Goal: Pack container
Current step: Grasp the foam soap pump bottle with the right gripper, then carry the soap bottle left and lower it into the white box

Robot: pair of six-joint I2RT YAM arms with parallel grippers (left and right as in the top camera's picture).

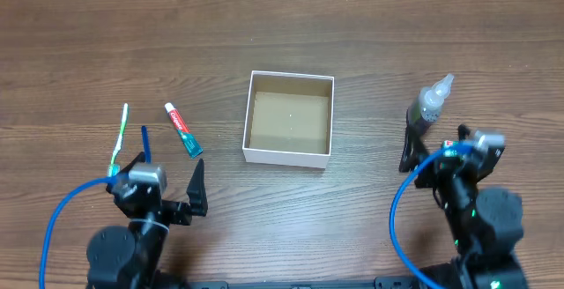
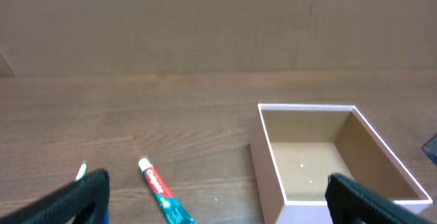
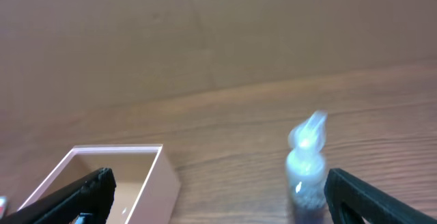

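The bottle is standing outward of my right gripper, so I should next move that gripper outward and tip it down over the upper part of the small clear bottle (image 1: 430, 103) (image 3: 306, 166).
The container (image 1: 249, 117) is a small square box with white walls and a brown inside, standing empty at the table's middle. It also shows in the left wrist view (image 2: 270, 152) and the right wrist view (image 3: 160, 179). A red, white and teal toothpaste tube (image 1: 183, 129) (image 2: 162, 193) lies left of it. A toothbrush with a white and green handle (image 1: 118, 141) and a blue stick (image 1: 145, 142) lie further left. A small clear bottle (image 1: 430, 103) (image 3: 306, 166) stands upright at the right. My left gripper (image 1: 169, 177) (image 2: 218, 200) is open and empty. My right gripper (image 1: 434, 148) (image 3: 218, 197) is open, just in front of the bottle.
The wooden table (image 1: 291, 33) ends at a brown cardboard wall (image 2: 205, 19) at the back. Blue cables (image 1: 53, 227) loop beside both arm bases at the front.
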